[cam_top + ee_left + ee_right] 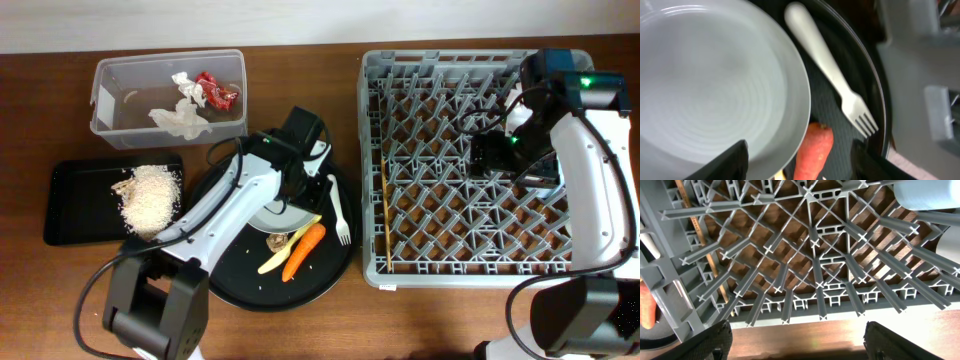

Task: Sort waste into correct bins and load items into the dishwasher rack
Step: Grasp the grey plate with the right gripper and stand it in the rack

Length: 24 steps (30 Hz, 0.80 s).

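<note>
The white plate's rim by the fork faces the rack, so my right gripper needs to move across the rack's edge and down onto that rim next.
My left gripper (305, 190) (800, 165) is open and empty, low over the round black tray (335, 270). Its fingers straddle the white plate's (272, 212) (715, 80) rim and the orange carrot's (303, 252) (812, 150) end. The white fork (338, 210) (832, 75), yellow utensil (283, 252) and small brown lump (275, 241) lie beside them. My right gripper (495, 155) (807, 340) is open and empty above the grey dishwasher rack (440, 57) (815, 255). Chopsticks (383, 215) (692, 215) lie in the rack, and a light-blue cup (930, 192) stands there.
The clear tub (108, 120) at the back left holds a white tissue (180, 115) and a red wrapper (217, 90). The shallow black tray (70, 205) holds pale grains (150, 195). The pink bowl is out of view.
</note>
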Tool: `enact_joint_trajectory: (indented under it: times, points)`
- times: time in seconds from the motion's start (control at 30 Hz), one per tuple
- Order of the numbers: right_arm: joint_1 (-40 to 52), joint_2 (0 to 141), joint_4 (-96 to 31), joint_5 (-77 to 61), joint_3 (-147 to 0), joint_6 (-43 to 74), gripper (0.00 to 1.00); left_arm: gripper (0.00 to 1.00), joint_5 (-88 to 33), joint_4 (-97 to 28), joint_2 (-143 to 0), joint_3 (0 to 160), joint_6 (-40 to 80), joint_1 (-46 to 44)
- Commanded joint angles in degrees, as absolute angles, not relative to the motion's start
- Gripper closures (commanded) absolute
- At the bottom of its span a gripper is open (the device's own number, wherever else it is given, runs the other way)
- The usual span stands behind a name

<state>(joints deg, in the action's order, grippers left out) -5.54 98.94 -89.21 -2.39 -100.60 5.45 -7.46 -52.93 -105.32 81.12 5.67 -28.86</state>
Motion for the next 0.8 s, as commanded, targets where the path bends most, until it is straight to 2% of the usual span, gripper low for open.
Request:
enact_joint_trajectory:
  times: [0.0, 0.07, 0.13, 0.23, 0.33, 0.43, 0.53, 0.63, 0.67, 0.7, 0.77]
  points:
    - [-4.1, 97.7, -87.1, -9.6, -101.7, -1.5, 0.08, 0.03, -3.2, -60.9, -97.8, 90.0, 5.6, -23.2]
    - [0.7, 97.7, -84.4, -11.6, -102.7, -3.0, 0.07, 0.02, -3.0, -65.0, -92.8, 90.3, 5.7, -16.5]
    - [9.2, 97.9, -79.0, -11.6, -102.8, -2.5, 0.04, 0.01, -2.9, -70.2, -88.4, 90.3, 6.1, -5.4]
    - [26.9, 102.6, -69.1, -11.6, -102.8, 1.2, 0.03, 0.01, -3.6, -73.0, -87.1, 90.0, 6.9, 13.4]
    - [34.4, 112.3, -62.6, -9.9, -102.8, 8.4, 0.07, 0.01, -5.1, -73.0, -87.1, 90.0, 7.3, 16.8]
    - [35.6, 122.6, -61.1, -7.5, -102.8, 20.8, 0.12, 0.01, -5.1, -72.9, -87.1, 90.0, 7.3, 16.8]
    - [35.6, 128.9, -60.0, -6.8, -102.8, 23.0, 0.13, 0.01, -5.1, -72.9, -87.1, 89.9, 7.3, 16.8]
    - [35.6, 131.7, -59.3, -6.8, -102.7, 25.0, 0.32, 0.01, -5.1, -73.0, -87.1, 89.9, 7.3, 16.8]
    - [35.6, 131.7, -59.1, -6.9, -102.7, 25.0, 0.44, 0.01, -5.1, -73.0, -87.1, 89.9, 7.3, 16.8]
    - [35.6, 131.7, -59.1, -6.9, -102.8, 25.0, 0.47, 0.01, -5.1, -72.9, -87.1, 89.9, 7.3, 16.8]
    - [35.6, 131.7, -59.6, -6.9, -103.4, 24.9, 0.80, 0.01, -5.1, -73.0, -87.1, 89.9, 7.3, 16.8]
